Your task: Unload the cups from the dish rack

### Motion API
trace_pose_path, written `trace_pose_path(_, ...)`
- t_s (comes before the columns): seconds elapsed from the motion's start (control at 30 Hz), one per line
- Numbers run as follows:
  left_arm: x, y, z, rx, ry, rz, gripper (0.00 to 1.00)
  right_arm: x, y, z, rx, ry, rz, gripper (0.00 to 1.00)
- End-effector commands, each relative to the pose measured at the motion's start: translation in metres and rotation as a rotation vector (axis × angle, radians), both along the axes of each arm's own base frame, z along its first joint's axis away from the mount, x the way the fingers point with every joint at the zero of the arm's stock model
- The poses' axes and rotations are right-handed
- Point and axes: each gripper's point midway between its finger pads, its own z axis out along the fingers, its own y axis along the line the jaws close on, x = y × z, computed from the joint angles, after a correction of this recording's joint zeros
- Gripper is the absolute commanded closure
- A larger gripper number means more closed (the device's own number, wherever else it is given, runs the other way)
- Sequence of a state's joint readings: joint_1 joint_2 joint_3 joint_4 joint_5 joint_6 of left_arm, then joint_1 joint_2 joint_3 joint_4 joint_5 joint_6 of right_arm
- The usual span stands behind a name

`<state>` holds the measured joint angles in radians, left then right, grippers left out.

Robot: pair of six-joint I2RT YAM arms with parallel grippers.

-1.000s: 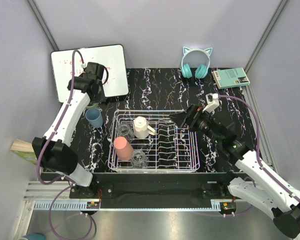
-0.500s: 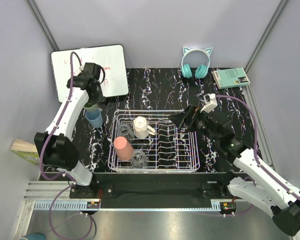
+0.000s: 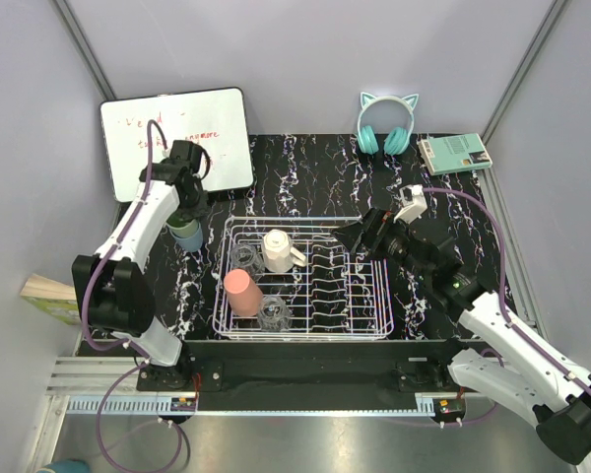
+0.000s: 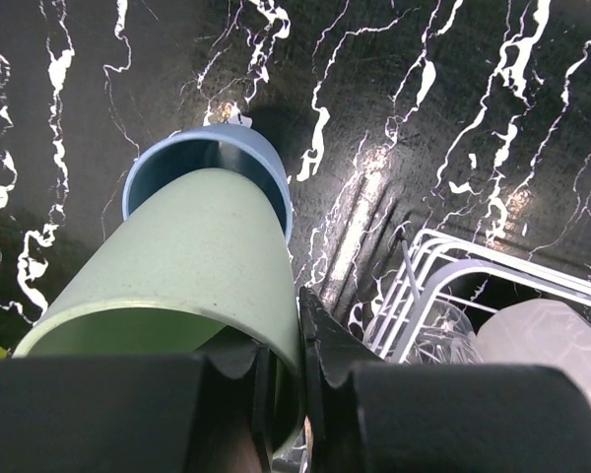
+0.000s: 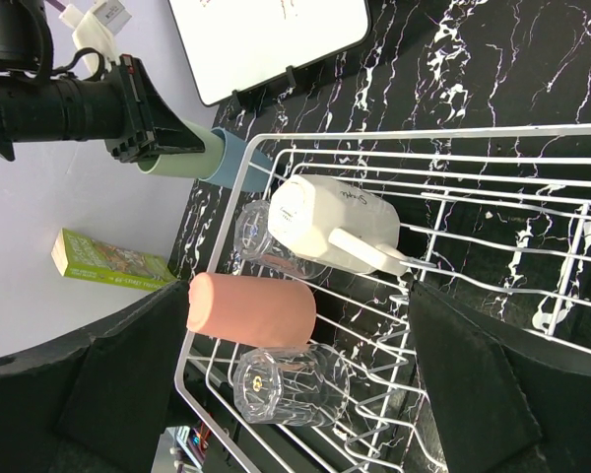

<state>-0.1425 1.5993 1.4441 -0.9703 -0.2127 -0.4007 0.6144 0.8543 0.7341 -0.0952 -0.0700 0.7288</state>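
Note:
Next, the left gripper moves down slightly and settles the pale green tumbler (image 4: 167, 276) deeper into the blue tumbler (image 4: 238, 153) before opening.
The white wire dish rack (image 3: 369, 325) holds a cream handled mug (image 3: 280, 249), a pink tumbler (image 3: 241, 293) and two clear glasses (image 3: 274, 313). My left gripper (image 3: 185, 213) is shut on the rim of a pale green tumbler (image 4: 167, 276), whose base sits in the mouth of a blue tumbler (image 4: 238, 153) standing on the table left of the rack. My right gripper (image 3: 353, 236) is open and empty above the rack's right part. In the right wrist view the mug (image 5: 320, 222), the pink tumbler (image 5: 251, 310) and a glass (image 5: 291, 386) show between its fingers.
A whiteboard (image 3: 177, 138) leans at the back left. Teal cat-ear headphones (image 3: 385, 125) and a green book (image 3: 455, 153) lie at the back right. A green box (image 3: 47, 298) sits off the table's left edge.
My left gripper has come down and toward the rack with the green tumbler, onto the blue tumbler. My right gripper has barely moved.

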Motion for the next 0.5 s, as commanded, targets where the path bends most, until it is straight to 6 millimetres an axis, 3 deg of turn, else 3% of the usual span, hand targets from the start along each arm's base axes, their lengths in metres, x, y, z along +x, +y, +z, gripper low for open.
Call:
trace_pose_path(0.0,0.01,0.0,-0.002,-0.038,-0.05,0.014,1.0,0.002,-0.001,0.002,-0.005,-0.024,-0.004,0.0)
trace_pose_path(0.23,0.011,0.006,-0.021,-0.052,-0.024,0.045,1.0,0.002,-0.002,-0.002,-0.012,-0.02,-0.007,0.0)
trace_pose_path(0.47,0.024,0.015,0.003,-0.021,-0.096,0.072,0.69,0.002,-0.002,-0.004,-0.014,-0.016,-0.007,0.0)
